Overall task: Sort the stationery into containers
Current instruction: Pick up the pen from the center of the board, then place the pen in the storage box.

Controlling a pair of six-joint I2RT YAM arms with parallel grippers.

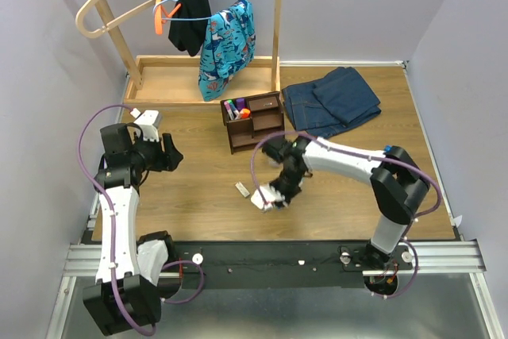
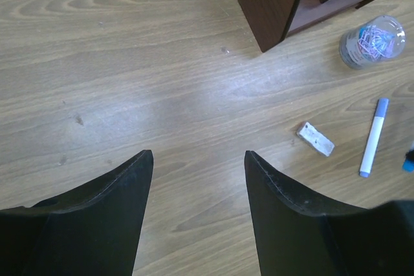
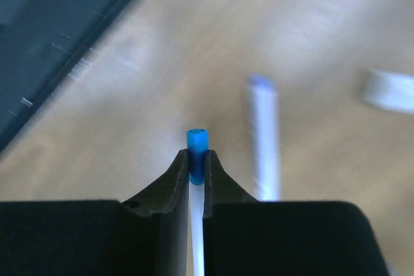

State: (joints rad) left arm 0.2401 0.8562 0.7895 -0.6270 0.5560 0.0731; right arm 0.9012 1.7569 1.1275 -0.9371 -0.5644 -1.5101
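Observation:
I need to lift my right gripper next and swing it outward over the organiser's marker section [image 1: 236, 109] to release the blue-capped pen there, because the other markers already stand in that section.
My right gripper [image 3: 196, 157] is shut on a thin white pen with a blue cap [image 3: 197, 145], whose cap sticks out past the fingertips. In the top view this gripper [image 1: 270, 196] is low over the table, in front of the dark brown organiser [image 1: 255, 123]. Another white pen [image 3: 265, 137] and the white eraser [image 3: 388, 92] lie blurred beyond it. My left gripper [image 2: 197, 154] is open and empty over bare wood. Its view shows the eraser [image 2: 315, 139], a lilac-capped pen [image 2: 373, 137], the clear round tub [image 2: 373, 41] and the organiser's corner [image 2: 272, 4]. Purple, green and orange markers [image 1: 236, 109] stand in the organiser.
Folded blue jeans [image 1: 329, 101] lie right of the organiser. A large pale wooden tray [image 1: 175, 81] with tall posts and hanging clothes stands at the back left. A black rail [image 3: 58, 24] runs along the table's near edge.

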